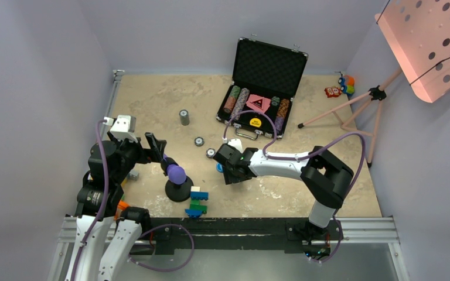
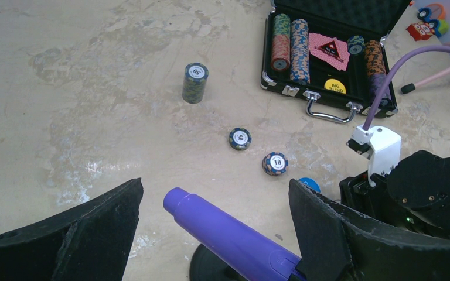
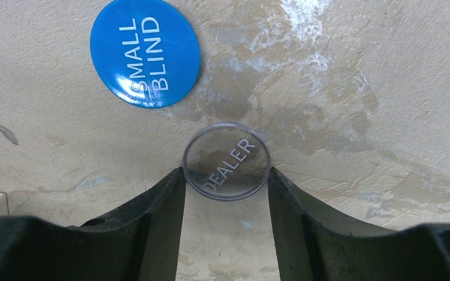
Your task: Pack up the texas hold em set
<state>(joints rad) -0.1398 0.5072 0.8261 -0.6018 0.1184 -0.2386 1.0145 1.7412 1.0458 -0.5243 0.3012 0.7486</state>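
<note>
My right gripper rises, goes outward over the yellow button [image 1: 255, 122] and releases the DEALER button next, as the yellow one lies already packed in the open case [image 1: 268, 63].
The black case [image 1: 268, 63] stands open at the back, holding rows of striped chips [image 1: 243, 100], pink cards [image 1: 258, 104] and a yellow button [image 1: 255, 122]. A chip stack [image 2: 195, 82] and two single chips [image 2: 240, 139] [image 2: 275, 163] lie loose on the table. My right gripper [image 3: 227, 175] is shut on the clear DEALER button [image 3: 227, 161], pinched at its edges low over the table, beside the blue SMALL BLIND button [image 3: 145, 52]. My left gripper [image 2: 215, 184] is open, its fingers either side of the purple-tipped object [image 2: 228, 234] without gripping it.
The purple-tipped object's black round base [image 1: 179, 190] and a toy-brick figure [image 1: 198, 202] stand near the front edge. A pink stand [image 1: 351, 108] leans at the right wall with small toys [image 1: 343, 86] behind it. The right arm [image 1: 322, 175] stretches across the front right.
</note>
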